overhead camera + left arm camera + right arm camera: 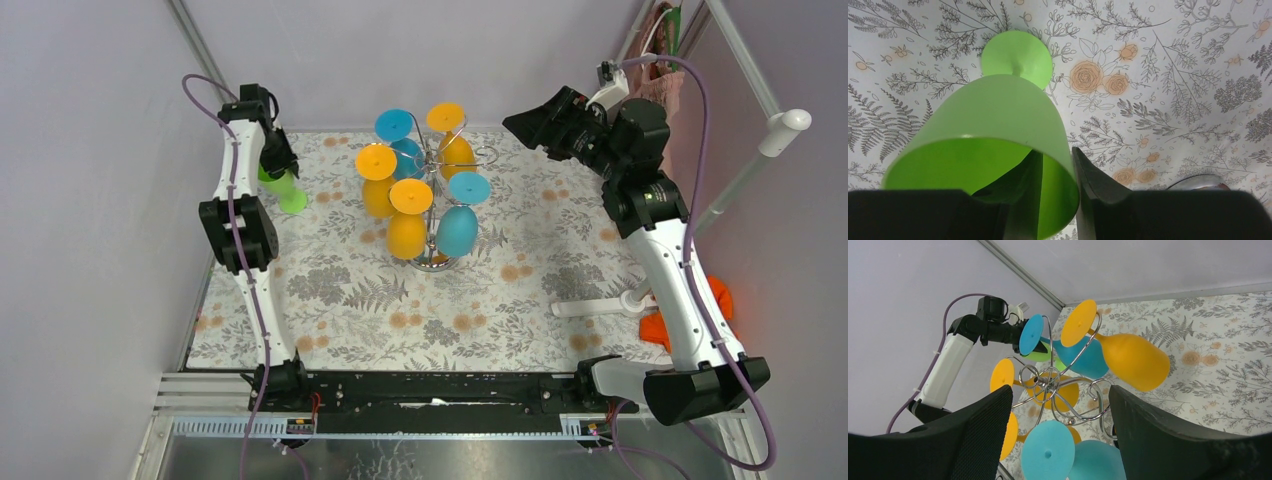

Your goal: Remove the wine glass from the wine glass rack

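Note:
Next, my right gripper moves down and across, fingers astride the exposed rim of the foot, since the far orange glass's foot [446, 117] [1078, 322] lies below it, left in the top view.
The wine glass rack [455, 158], silver wire with scroll arms, stands mid-table on a round base and carries several upside-down glasses, orange [406, 235] and blue [457, 231]. It also shows in the right wrist view [1083, 385]. My left gripper [272, 160] is at the far left, shut on the rim of a green wine glass [287, 192]. In the left wrist view one finger is inside the bowl [993, 115] and one outside, my gripper [1055, 152] pinching its wall. The glass is tilted, its foot down by the cloth. My right gripper [525, 125] is open and empty, high to the right of the rack, its fingers [993, 415] framing the rack top.
The floral cloth [340, 300] covers the table between grey walls. A white pipe [600, 305] and an orange object [718, 298] lie at the right edge. A pink cloth [660, 70] hangs at the back right corner.

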Controlling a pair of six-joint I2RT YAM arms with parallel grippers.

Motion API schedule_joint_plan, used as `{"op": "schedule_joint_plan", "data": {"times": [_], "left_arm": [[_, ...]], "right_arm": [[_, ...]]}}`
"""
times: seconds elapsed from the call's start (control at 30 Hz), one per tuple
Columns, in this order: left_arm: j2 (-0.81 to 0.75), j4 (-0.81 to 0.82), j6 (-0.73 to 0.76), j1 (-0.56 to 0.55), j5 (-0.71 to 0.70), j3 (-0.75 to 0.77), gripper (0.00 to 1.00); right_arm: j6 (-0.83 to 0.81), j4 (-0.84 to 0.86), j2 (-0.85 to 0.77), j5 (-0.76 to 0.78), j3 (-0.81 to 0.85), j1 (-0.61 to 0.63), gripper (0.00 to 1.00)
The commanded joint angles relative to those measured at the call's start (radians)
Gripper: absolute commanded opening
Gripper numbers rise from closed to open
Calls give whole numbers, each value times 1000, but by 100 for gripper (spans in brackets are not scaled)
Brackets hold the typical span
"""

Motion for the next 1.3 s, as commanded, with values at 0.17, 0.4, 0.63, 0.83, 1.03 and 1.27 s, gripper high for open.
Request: {"op": "schedule_joint_plan", "data": {"times": [0.17, 0.4, 0.63, 0.83, 1.03, 1.27], "left_arm": [[-57, 6, -1, 5, 24, 90, 37], [-97, 43, -15, 5, -3, 117, 37], [-191, 116, -45, 5, -49, 114, 37], [-362, 258, -130, -3, -27, 45, 42], [-626, 584, -216, -65, 276, -245, 46], [-824, 744, -251, -268, 324, -481, 48]], "right_arm": [[40, 81, 20, -69, -18, 1, 78], [59, 110, 44, -91, -26, 1, 79], [55, 110, 109, -97, 13, 2, 79], [49, 108, 241, -114, 123, 1, 78], [47, 113, 391, -134, 264, 1, 77], [78, 119, 547, -205, 405, 3, 73]]}}
